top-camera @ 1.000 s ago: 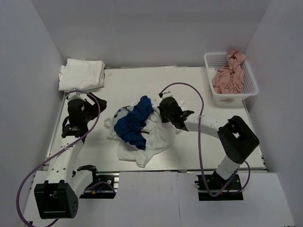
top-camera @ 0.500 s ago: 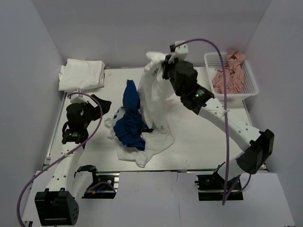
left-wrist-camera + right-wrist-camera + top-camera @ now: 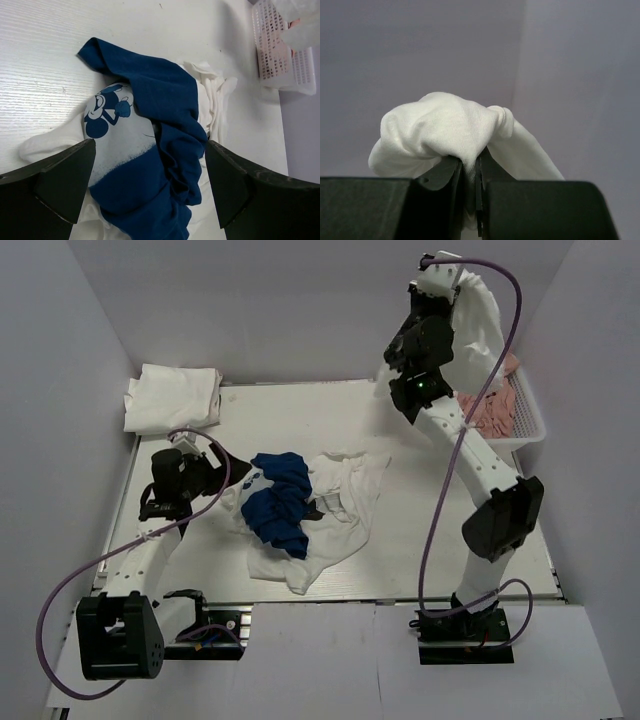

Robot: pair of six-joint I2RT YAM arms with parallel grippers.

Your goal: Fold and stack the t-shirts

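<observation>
My right gripper moves to the right in the top view, over the basket, then goes down next. The bunched white t-shirt hangs partly beside the basket.
My right gripper is raised high at the back right, shut on a bunched white t-shirt that hangs from it above the basket. In the right wrist view the jaws pinch a fold of this shirt. A crumpled pile lies mid-table: white t-shirts under a dark blue garment. My left gripper is open and empty, low at the pile's left edge. Its wrist view shows the blue garment and a white shirt with a blue mouse print.
A folded white shirt lies at the back left corner. A white basket with pink cloth stands at the back right, also in the left wrist view. White walls enclose the table.
My right gripper has lifted a white t-shirt off the pile, up and to the back right. The blue garment has dropped back onto the pile. My left gripper has turned toward the pile.
</observation>
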